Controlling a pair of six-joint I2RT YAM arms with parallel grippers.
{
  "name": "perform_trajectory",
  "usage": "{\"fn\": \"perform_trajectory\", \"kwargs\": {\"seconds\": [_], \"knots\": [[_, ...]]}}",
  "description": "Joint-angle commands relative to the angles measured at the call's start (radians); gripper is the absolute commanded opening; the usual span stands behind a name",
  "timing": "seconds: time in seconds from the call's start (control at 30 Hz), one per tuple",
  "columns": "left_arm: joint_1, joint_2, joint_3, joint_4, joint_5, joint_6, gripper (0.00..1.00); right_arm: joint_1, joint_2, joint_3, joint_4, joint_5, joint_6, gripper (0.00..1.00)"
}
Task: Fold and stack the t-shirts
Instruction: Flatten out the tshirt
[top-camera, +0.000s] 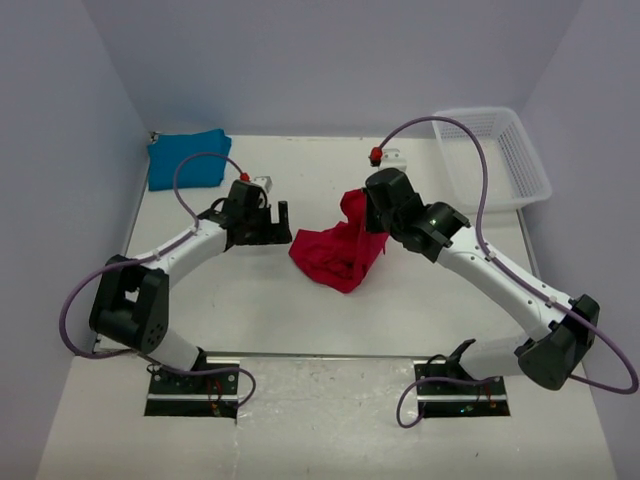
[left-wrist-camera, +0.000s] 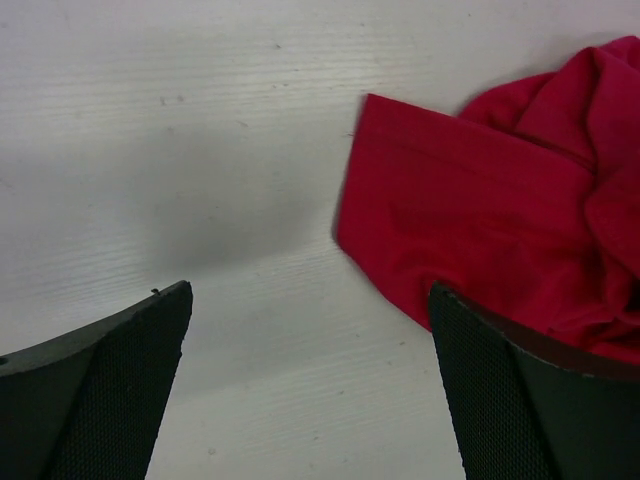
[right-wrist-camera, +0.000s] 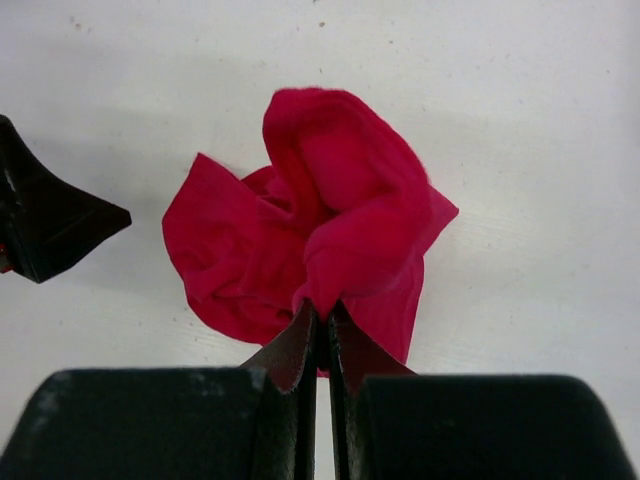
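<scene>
The left gripper comes down to the right in the top view onto the red shirt's flat far corner (top-camera: 301, 233) (left-wrist-camera: 373, 108) next, since it pokes clear of the heap of cloth.
The red t-shirt (top-camera: 340, 250) is bunched in the middle of the table. My right gripper (top-camera: 372, 212) is shut on a fold of it and holds that part lifted; in the right wrist view the cloth (right-wrist-camera: 330, 220) hangs in a crumpled bunch from my gripper (right-wrist-camera: 322, 312). My left gripper (top-camera: 278, 222) is open and empty, just left of the red shirt; in the left wrist view its gripper (left-wrist-camera: 310, 300) is over bare table, with the shirt's flat edge (left-wrist-camera: 470, 220) by the right finger. The teal-blue t-shirt (top-camera: 188, 157) lies folded at the far left corner.
A white mesh basket (top-camera: 493, 157) stands at the far right corner. A small white fixture with a red cap (top-camera: 380, 156) sits on my right gripper. Grey walls close in the table's left, right and far sides.
</scene>
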Motion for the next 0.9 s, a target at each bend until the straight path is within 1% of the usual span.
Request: {"fn": "perform_trajectory", "kwargs": {"seconds": [0.0,0.07,0.1,0.17,0.23,0.4,0.47,0.53,0.73,0.77,0.83,0.87], "knots": [[-0.034,0.06,0.057,0.088,-0.013,-0.061,1.0,0.0,-0.01,-0.012,0.025,-0.008,0.009,0.0],[-0.068,0.094,0.091,0.053,-0.108,-0.064,1.0,0.0,-0.014,-0.032,0.037,-0.017,0.012,0.0],[-0.077,0.11,0.114,0.051,-0.122,-0.061,0.96,-0.002,-0.014,-0.036,0.037,-0.022,0.012,0.0],[-0.098,0.15,0.134,0.054,-0.14,-0.066,0.93,0.001,-0.013,-0.05,0.042,-0.025,0.018,0.0],[-0.109,0.196,0.143,0.06,-0.136,-0.072,0.92,0.0,-0.016,-0.066,0.045,-0.025,0.026,0.0],[-0.135,0.296,0.186,0.054,-0.209,-0.069,0.89,-0.002,-0.037,-0.096,0.059,-0.028,0.029,0.0],[-0.158,0.315,0.203,0.054,-0.266,-0.069,0.88,0.0,-0.036,-0.104,0.059,-0.026,0.029,0.0],[-0.177,0.342,0.214,0.051,-0.292,-0.075,0.87,0.0,-0.033,-0.112,0.06,-0.03,0.032,0.0],[-0.216,0.427,0.288,0.033,-0.32,-0.072,0.82,-0.002,-0.031,-0.133,0.074,-0.036,0.037,0.0],[-0.22,0.436,0.297,0.031,-0.323,-0.075,0.77,0.0,-0.031,-0.133,0.074,-0.034,0.037,0.0],[-0.23,0.465,0.304,0.025,-0.32,-0.078,0.74,0.0,-0.036,-0.141,0.074,-0.03,0.038,0.0],[-0.232,0.473,0.309,0.021,-0.328,-0.083,0.68,0.0,-0.037,-0.144,0.073,-0.026,0.038,0.0]]}}
